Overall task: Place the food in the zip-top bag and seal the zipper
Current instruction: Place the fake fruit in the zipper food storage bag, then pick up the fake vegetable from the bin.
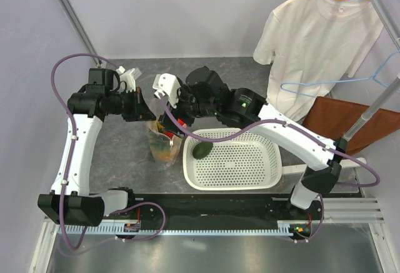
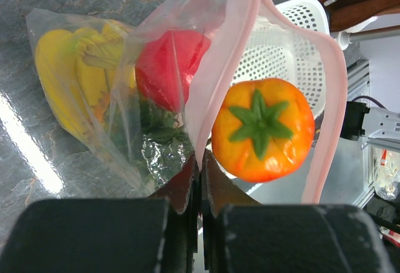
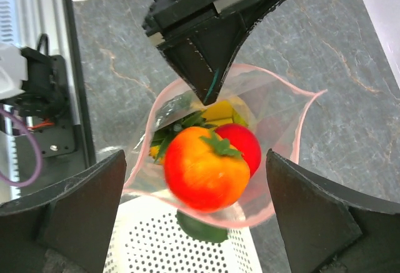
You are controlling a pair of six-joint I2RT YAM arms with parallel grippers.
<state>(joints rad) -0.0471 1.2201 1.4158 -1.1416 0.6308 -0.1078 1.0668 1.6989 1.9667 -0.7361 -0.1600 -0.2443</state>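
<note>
My right gripper moves down to its right in the top view next and closes around the basket's only food, the avocado (image 1: 201,151) (image 3: 201,229).
The clear zip-top bag (image 1: 161,147) hangs open over the table beside the basket. My left gripper (image 2: 201,160) is shut on its pink zipper strip (image 2: 215,67), holding the mouth up; it also shows in the top view (image 1: 149,109). Inside the bag are the yellow bananas (image 2: 69,73), the red apple (image 2: 169,67) and the pineapple's green crown (image 2: 156,135). My right gripper (image 3: 195,160) is wide open above the bag's mouth (image 3: 275,117). The red-orange fruit (image 3: 203,167) sits blurred between its fingers, touching neither, in the mouth. The dark green avocado (image 1: 201,151) lies in the basket.
The white perforated basket (image 1: 250,167) stands right of the bag, its far-left corner by the bag's mouth. A white T-shirt (image 1: 312,42) on a hanger and a brown cloth (image 1: 350,123) are at the back right. Grey table lies left of the bag.
</note>
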